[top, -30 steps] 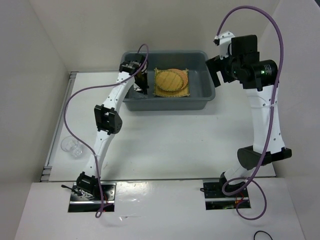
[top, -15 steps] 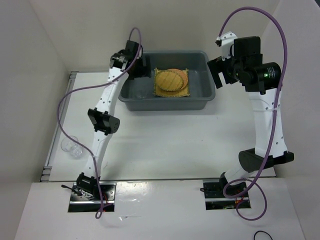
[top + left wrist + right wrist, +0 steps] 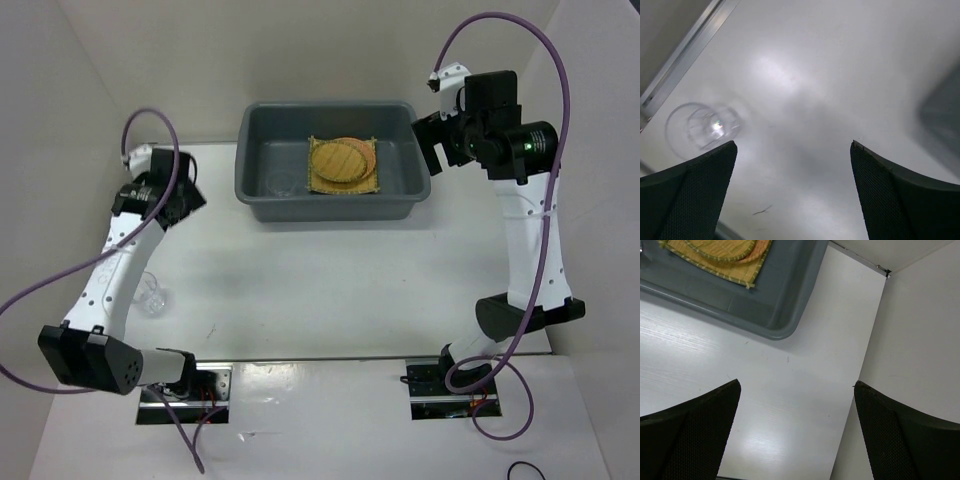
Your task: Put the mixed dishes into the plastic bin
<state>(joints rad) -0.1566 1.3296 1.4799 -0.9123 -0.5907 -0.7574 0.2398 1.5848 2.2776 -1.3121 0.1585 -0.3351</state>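
One clear glass cup is standing outside the bin [image 3: 716, 122]. I need to move my left gripper back and down onto the rim's edge nearest the bin [image 3: 156, 280].
The plastic bin [image 3: 325, 212] stands at the back middle of the table. In it lies a square yellow woven mat [image 3: 345, 183] with a yellow-tan disc [image 3: 333, 160] and an orange-brown disc [image 3: 368, 155] on top, and a clear glass cup [image 3: 282, 184] sits at its left end. Another clear cup [image 3: 152, 298] stands on the table at the left, also in the left wrist view [image 3: 702, 127]. My left gripper [image 3: 183, 198] hangs open and empty over the table left of the bin. The right gripper [image 3: 432, 150] is open and empty beside the bin's right end.
A metal rail [image 3: 685, 55] runs along the table's left edge by the white side wall. The right wrist view shows the bin's corner [image 3: 790, 315], the mat [image 3: 715, 265] and the right wall [image 3: 920, 340] close by.
My left gripper opened over the bin's left end, leaving a glass cup inside. The left arm then swung out and to the left over the table. The right arm barely moved.
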